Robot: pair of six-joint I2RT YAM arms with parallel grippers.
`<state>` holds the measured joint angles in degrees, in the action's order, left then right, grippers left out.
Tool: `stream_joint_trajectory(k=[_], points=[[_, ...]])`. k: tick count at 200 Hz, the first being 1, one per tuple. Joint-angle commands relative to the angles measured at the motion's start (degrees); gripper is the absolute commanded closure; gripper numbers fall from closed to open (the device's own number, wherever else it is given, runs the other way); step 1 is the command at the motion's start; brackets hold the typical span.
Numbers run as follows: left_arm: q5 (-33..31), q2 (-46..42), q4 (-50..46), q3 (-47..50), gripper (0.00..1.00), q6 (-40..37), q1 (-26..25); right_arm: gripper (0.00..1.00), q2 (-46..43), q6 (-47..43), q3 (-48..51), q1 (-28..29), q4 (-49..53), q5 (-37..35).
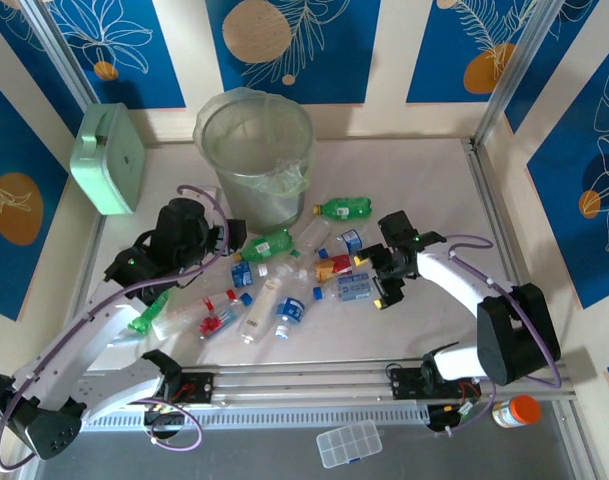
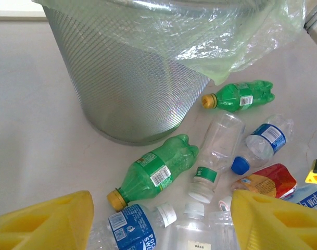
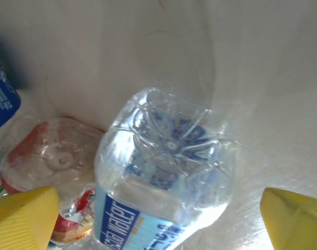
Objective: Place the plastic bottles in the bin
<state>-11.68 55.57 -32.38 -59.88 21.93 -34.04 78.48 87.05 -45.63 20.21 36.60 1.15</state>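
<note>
The robot's right gripper should move in over the base end of the clear soda-water bottle (image 3: 166, 177) and close across the bottle's sides, since that end is between the gripper's open fingers.
The bin (image 1: 254, 150) stands at the back centre, lined with a clear bag; its mesh-patterned wall (image 2: 132, 88) rises ahead in the left wrist view. Several plastic bottles (image 1: 284, 285) lie scattered on the table in front of it. My left gripper (image 2: 163, 229) is open and high above the bottles, facing a green bottle with a yellow cap (image 2: 158, 172). My right gripper (image 1: 372, 281) is open, its yellow fingers either side of the base of a clear soda-water bottle (image 3: 166, 177). A red-labelled bottle (image 3: 54, 166) lies beside it.
A mint-green square box (image 1: 109, 160) leans on the left wall. An orange-lidded white jar (image 1: 514, 410) and a clear organiser box (image 1: 349, 443) sit near the front rail. Another green bottle (image 1: 344, 208) lies right of the bin, one more (image 1: 149, 312) beside the left arm.
</note>
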Motion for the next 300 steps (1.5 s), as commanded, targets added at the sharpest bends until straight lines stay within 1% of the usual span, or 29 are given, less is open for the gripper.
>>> stream_joint_trajectory(k=[1, 45, 109, 126, 189, 229, 249, 300], points=[[-1.3, -1.4, -0.3, 0.8, 0.3, -1.2, -0.2, 0.08, 1.8, 2.3, -1.4, 0.5, -0.9, 0.3], [-0.9, -1.7, -0.3, 1.4, 0.3, -0.5, -0.2, 0.18, 5.1, 2.1, -4.4, 1.4, 1.2, -1.2], [-0.6, -1.7, 0.6, 1.9, 0.3, -0.6, -0.2, 0.31, 5.5, 0.8, -4.2, 1.6, 2.3, -3.0], [-0.4, -1.4, 0.7, 1.9, 0.3, -0.7, -0.2, 0.35, 5.5, -0.5, -5.1, 1.7, 3.8, -4.4], [-0.1, -1.2, 0.9, 1.6, 0.3, -1.5, -0.2, 0.42, 5.7, -7.8, -10.7, 1.8, 10.6, -8.2], [0.5, -1.1, 0.7, 1.3, 0.3, -1.9, -0.2, 0.42, 9.8, -13.1, -12.0, 1.3, 12.9, -6.6], [0.8, -1.1, 0.8, 1.4, 0.3, -1.8, -0.2, 0.41, 11.6, -14.4, -12.2, 1.2, 13.3, -6.2], [1.8, -1.1, 1.2, 1.6, 0.3, -0.8, -0.2, 0.32, 14.6, -14.9, -12.7, 1.5, 11.8, -5.1]])
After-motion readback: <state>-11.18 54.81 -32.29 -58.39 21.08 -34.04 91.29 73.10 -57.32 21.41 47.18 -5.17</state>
